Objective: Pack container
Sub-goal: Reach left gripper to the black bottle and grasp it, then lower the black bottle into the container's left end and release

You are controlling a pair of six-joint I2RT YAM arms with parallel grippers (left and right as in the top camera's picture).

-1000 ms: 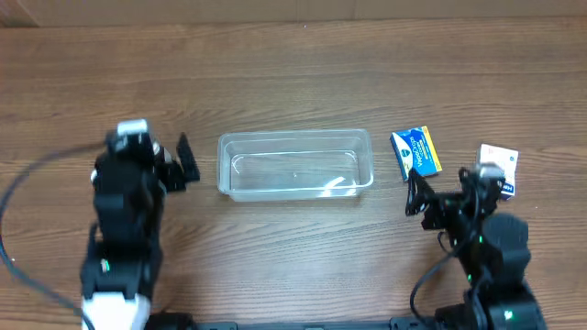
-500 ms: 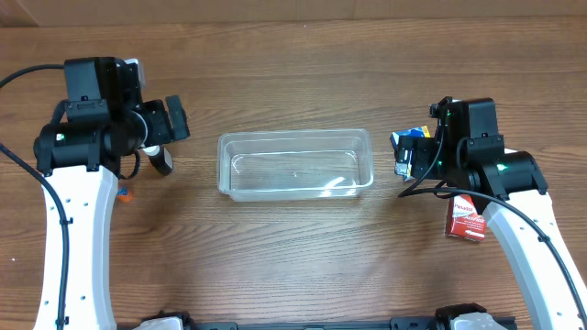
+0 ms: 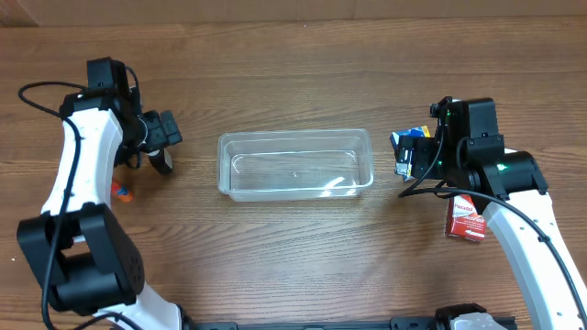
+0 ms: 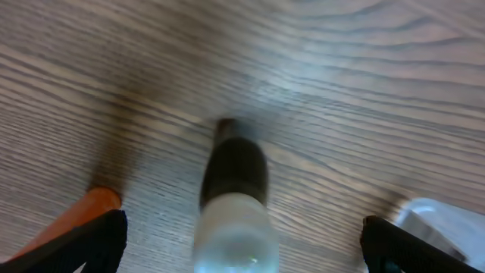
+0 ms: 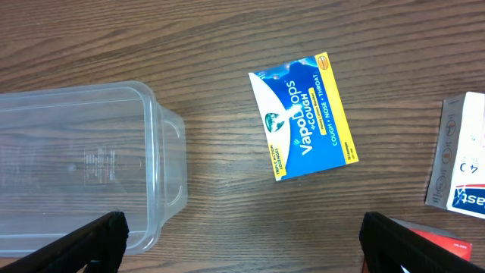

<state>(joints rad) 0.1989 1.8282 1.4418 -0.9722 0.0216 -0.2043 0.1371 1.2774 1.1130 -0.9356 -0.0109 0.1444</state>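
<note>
I should move my left gripper down toward the tabletop onto the bottle's dark body (image 3: pixel 162 163) (image 4: pixel 235 173) and close it, because the bottle is already between its open fingers.
The clear plastic container (image 3: pixel 293 165) stands empty at the table's middle; its corner shows in the left wrist view (image 4: pixel 433 218) and its end in the right wrist view (image 5: pixel 83 159). My left gripper (image 3: pixel 162 137) is open over a small black bottle with a white cap (image 4: pixel 235 189), which lies between the fingers (image 4: pixel 242 254) without being gripped. My right gripper (image 3: pixel 410 163) is open and empty (image 5: pixel 242 250) between the container and a blue VapoDrops box (image 5: pixel 307 115).
An orange item (image 4: pixel 85 214) lies left of the bottle, also seen from overhead (image 3: pixel 121 191). A white box (image 5: pixel 461 163) and a red box (image 5: pixel 428 236) lie right of the blue box; the red box shows overhead (image 3: pixel 466 220).
Both arms reached out from their rest poses over the last second. Since half a second ago the left arm came down to the bottle; the right arm stayed still.
</note>
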